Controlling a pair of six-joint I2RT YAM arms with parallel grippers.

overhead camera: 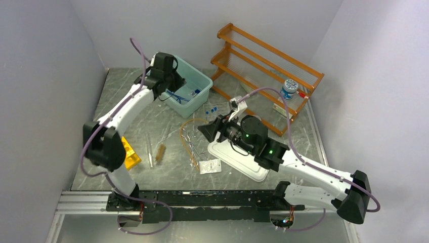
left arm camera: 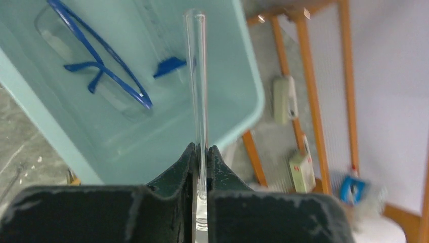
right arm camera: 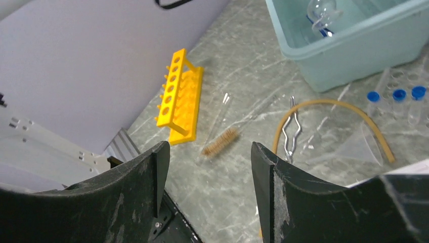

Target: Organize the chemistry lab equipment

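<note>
The left gripper will next move down into the teal bin (overhead camera: 202,81), toward the bin's bottom beside the blue-framed goggles, to let go of the glass tube, as the tube still hangs well above them.
My left gripper (left arm camera: 202,152) is shut on a clear glass tube (left arm camera: 197,76) that sticks up from its jaws over the teal bin (left arm camera: 230,109). Blue-framed goggles (left arm camera: 103,68) lie in that bin. In the top view the left gripper (overhead camera: 171,90) hangs at the bin's (overhead camera: 202,81) near-left rim. My right gripper (right arm camera: 210,152) is open and holds nothing, above the table's middle (overhead camera: 207,130). Below it lie a yellow test-tube rack (right arm camera: 179,96), another glass tube (right arm camera: 220,114), a brush (right arm camera: 221,142), metal tongs (right arm camera: 291,131), amber tubing (right arm camera: 334,105) and blue-capped vials (right arm camera: 399,96).
An orange two-tier shelf (overhead camera: 268,55) stands at the back right with a small jar (overhead camera: 289,87) on it. A white tray (overhead camera: 238,161) lies under the right arm, a small packet (overhead camera: 210,166) beside it. A clear funnel (right arm camera: 361,147) lies near the tubing.
</note>
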